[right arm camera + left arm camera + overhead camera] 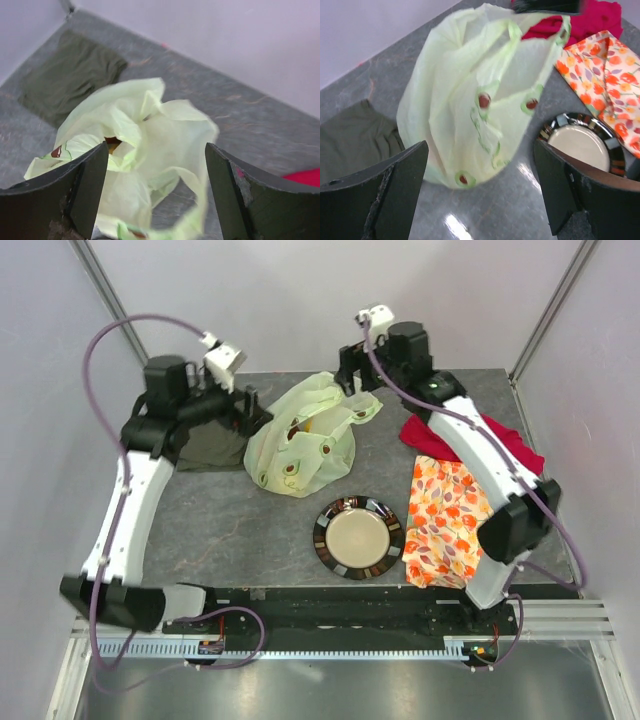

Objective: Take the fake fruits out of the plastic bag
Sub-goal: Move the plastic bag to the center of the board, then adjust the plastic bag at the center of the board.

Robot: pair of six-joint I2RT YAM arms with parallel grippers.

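The left gripper moves outward across the bag [300,440] onto its back handle next, as that lies outward of the gripper's fingers and to their right in the top view.
The pale yellow-green plastic bag [300,440] lies crumpled at the back middle of the table. It also shows in the left wrist view [470,95] and the right wrist view [145,145]. The fake fruits are mostly hidden inside; only a dark red and yellow bit [111,143] shows through the bag's mouth. My left gripper [246,408] is open and empty just left of the bag [480,197]. My right gripper [349,375] is open above the bag's back right handles, with loose plastic between its fingers [156,197] but not pinched.
An olive-grey folded cloth [210,448] lies under the left gripper. A dark-rimmed plate [358,538] sits in front of the bag. An orange-flowered cloth [445,525] and a red cloth [425,435] lie at the right under the right arm.
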